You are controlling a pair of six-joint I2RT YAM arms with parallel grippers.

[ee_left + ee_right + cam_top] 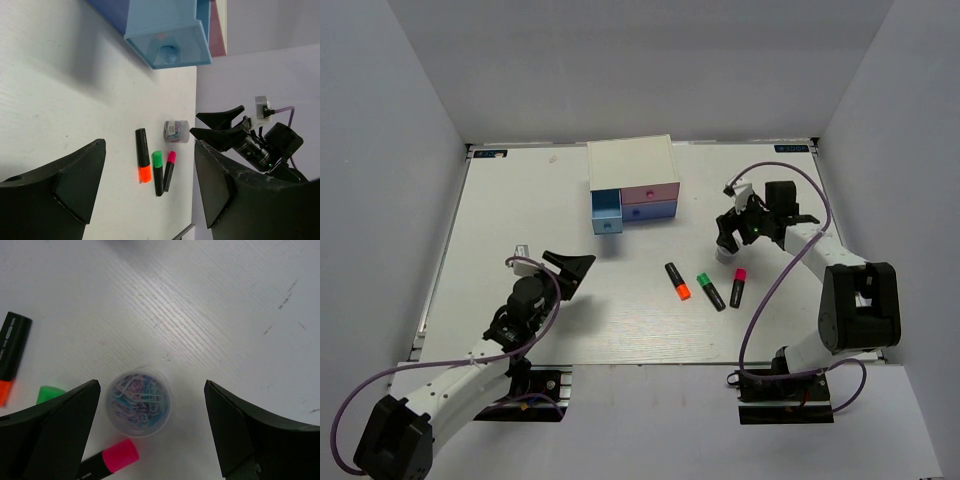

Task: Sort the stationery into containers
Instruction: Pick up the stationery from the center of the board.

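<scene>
My right gripper should next move back and down until its fingers are on both sides of the round cup (pixel 725 256) (pixel 138 404). The cup is still below it and nearer my base.
Three short black markers lie side by side on the table: orange-ended (pixel 678 281), green-ended (pixel 710 291), pink-ended (pixel 738 288). A small whitish round cup (pixel 725 256) holding coloured paper clips (pixel 139 402) stands just beyond them. My right gripper (pixel 736 238) is open above the cup; in the right wrist view (pixel 151 432) the cup sits between the fingers, nearer the left one, untouched. The white drawer chest (pixel 630 163) has its blue drawer (pixel 607 214) pulled out and its pink drawer (pixel 650 192) shut. My left gripper (pixel 572 263) is open and empty, left of the markers. No pink tube is in view.
A second blue drawer (pixel 651 211) sits shut below the pink one. The left wrist view shows the blue drawer's knob (pixel 168 52), the markers (pixel 157 172), the cup (pixel 176 131) and the right arm's fingers (pixel 220 125). Grey walls enclose the table on three sides.
</scene>
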